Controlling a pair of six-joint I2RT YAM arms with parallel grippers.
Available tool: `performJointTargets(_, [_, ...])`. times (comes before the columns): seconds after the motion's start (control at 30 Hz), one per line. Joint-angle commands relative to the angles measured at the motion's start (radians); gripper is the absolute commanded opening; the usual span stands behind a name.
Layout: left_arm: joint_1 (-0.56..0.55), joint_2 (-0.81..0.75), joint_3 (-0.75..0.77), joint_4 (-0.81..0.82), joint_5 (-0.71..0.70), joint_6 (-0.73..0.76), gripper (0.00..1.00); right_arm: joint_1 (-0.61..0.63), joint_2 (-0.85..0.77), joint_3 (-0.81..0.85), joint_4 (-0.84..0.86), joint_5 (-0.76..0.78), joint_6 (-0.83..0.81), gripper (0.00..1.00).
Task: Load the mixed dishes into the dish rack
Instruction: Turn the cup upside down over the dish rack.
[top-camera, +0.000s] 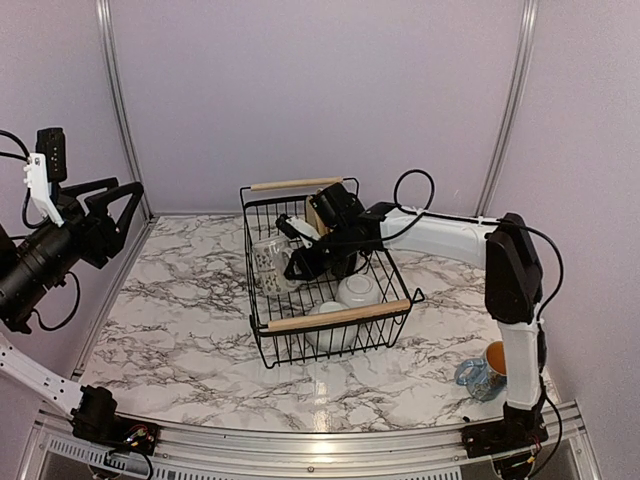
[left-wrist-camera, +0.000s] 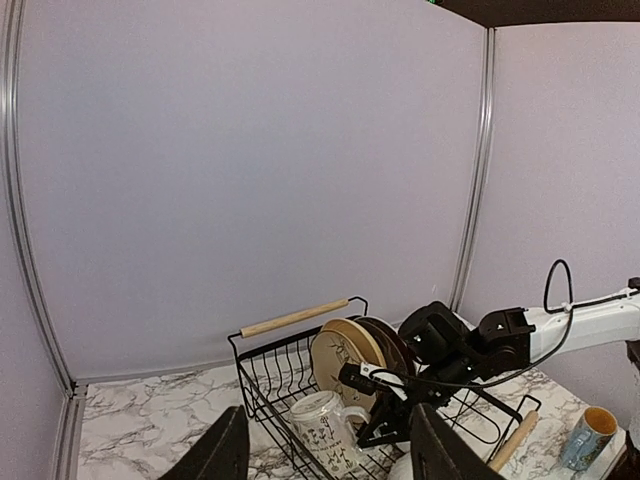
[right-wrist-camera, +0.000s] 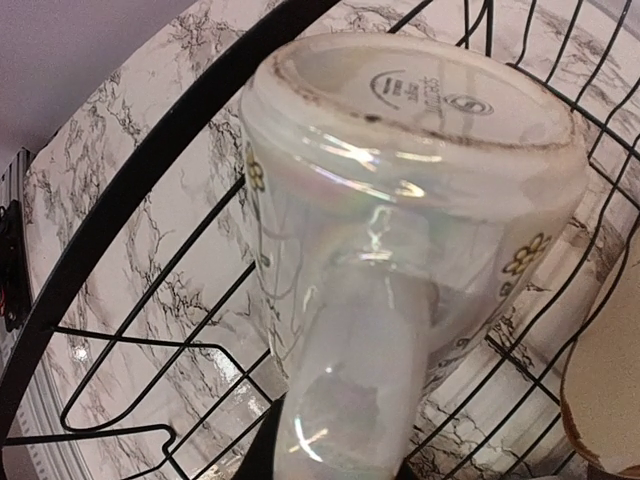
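The mug goes outward along the rack's side to the rack's empty far corner beside the plates next, and there my right gripper releases the mug's handle.
The dish rack (top-camera: 300, 184), a black wire basket with wooden handles, stands mid-table. My right gripper (top-camera: 303, 262) reaches into it and is shut on the handle (right-wrist-camera: 360, 370) of a white flower-patterned mug (top-camera: 271, 262), which is upside down by the rack's left wall with its stamped base (right-wrist-camera: 420, 110) showing. A tan plate (left-wrist-camera: 345, 358) and a dark plate (left-wrist-camera: 392, 345) stand on edge at the rack's back. Two white bowls (top-camera: 358, 290) (top-camera: 330, 328) lie near its front handle. A second, orange-lined mug (top-camera: 485, 372) stands on the table at the right. My left gripper (top-camera: 110, 205) hangs open, high at the left.
The marble table (top-camera: 180, 310) has a raised metal rail along its near edge (top-camera: 300, 445). Purple walls close in the back and both sides. The right arm's white link (top-camera: 440, 235) stretches over the rack's right rim. The orange-lined mug stands close to the right arm's base.
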Motion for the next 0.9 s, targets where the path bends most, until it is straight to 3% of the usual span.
performJointTargets(0.0, [0.004,-0.028,-0.006,-0.008,0.009,-0.026,0.57,0.031,0.028,0.139,0.109,0.072,0.014,0.00])
performJointTargets(0.1, [0.003,-0.036,-0.006,-0.022,0.008,-0.039,0.57,0.031,0.049,0.159,0.113,0.112,0.008,0.00])
performJointTargets(0.33, [0.004,-0.041,-0.005,-0.032,0.012,-0.049,0.57,0.030,-0.018,0.035,0.322,0.188,0.025,0.00])
performJointTargets(0.87, [0.004,-0.021,0.014,-0.069,0.049,-0.086,0.58,0.007,0.131,0.124,0.352,0.258,0.048,0.00])
